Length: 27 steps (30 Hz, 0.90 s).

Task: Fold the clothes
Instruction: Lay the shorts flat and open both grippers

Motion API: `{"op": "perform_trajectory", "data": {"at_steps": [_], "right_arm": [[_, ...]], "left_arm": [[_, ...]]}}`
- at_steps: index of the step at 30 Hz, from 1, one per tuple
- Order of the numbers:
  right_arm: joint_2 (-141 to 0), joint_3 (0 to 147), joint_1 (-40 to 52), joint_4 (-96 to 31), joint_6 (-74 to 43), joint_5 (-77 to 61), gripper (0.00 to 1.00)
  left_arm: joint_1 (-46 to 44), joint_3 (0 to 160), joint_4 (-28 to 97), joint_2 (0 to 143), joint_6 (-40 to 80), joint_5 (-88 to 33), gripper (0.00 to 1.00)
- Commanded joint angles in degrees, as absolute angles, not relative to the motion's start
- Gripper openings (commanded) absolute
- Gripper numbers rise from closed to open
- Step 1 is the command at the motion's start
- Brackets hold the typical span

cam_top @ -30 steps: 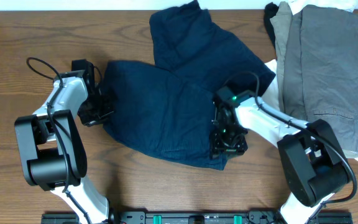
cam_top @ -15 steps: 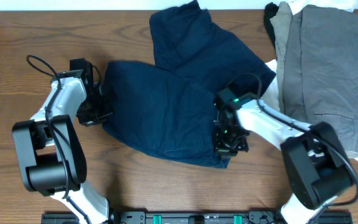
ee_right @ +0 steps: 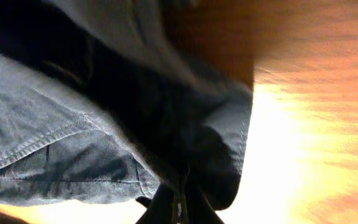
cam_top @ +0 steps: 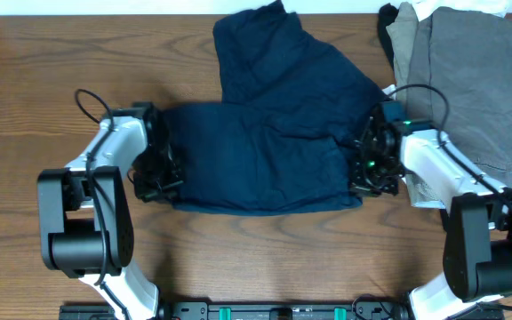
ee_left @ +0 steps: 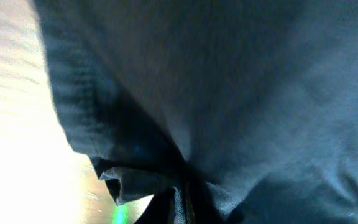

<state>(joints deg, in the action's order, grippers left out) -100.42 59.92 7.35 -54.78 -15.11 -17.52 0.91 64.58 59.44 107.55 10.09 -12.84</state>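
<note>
The table's bare front strip (cam_top: 178, 228) has open wood for the cloth, so the left gripper will next move a little back toward it and let go of the cloth's pinched edge.
A large dark navy garment (cam_top: 265, 142) lies spread across the middle of the table, its lower part stretched between both arms. My left gripper (cam_top: 161, 173) is shut on the garment's left edge; the left wrist view is filled with the navy cloth (ee_left: 229, 93), bunched where the jaws pinch it. My right gripper (cam_top: 367, 173) is shut on the garment's right edge, and in the right wrist view the hemmed navy fabric (ee_right: 73, 137) hangs from the closed jaws. More of the clothes, grey ones (cam_top: 469, 98), lie stacked at the right.
A black garment (cam_top: 387, 31) and a white one (cam_top: 469, 7) show at the back right beside the grey stack. The wooden table (cam_top: 43, 44) shows bare at the left and along the front. Both arm bases stand at the front edge.
The right gripper has shut on the navy cloth and pulled it right and back. The left gripper has shifted right and forward with its edge. The garment's lower part is now stretched flatter.
</note>
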Motion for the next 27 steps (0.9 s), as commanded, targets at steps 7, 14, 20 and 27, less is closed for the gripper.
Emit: {"op": "perform_trajectory", "data": {"at_steps": [7,14,20,27], "right_arm": [[-97.01,62.04,5.98,-66.15,-9.80,-16.91,0.02],[-84.29,62.02,6.42,-71.77,-14.41,-16.34,0.01],[-76.47,62.02,6.42,-75.81,-14.74,-15.59,0.37],[-76.51,62.02,6.39,-76.53,-14.74,-13.74,0.69]], "left_arm": [[0.08,61.01,61.45,105.67,11.09,-13.04,0.06],[0.08,61.01,62.39,99.07,10.98,-12.32,0.06],[0.08,61.01,63.18,91.79,10.28,-12.19,0.08],[0.08,61.01,63.40,90.56,8.60,-11.99,0.45]]}}
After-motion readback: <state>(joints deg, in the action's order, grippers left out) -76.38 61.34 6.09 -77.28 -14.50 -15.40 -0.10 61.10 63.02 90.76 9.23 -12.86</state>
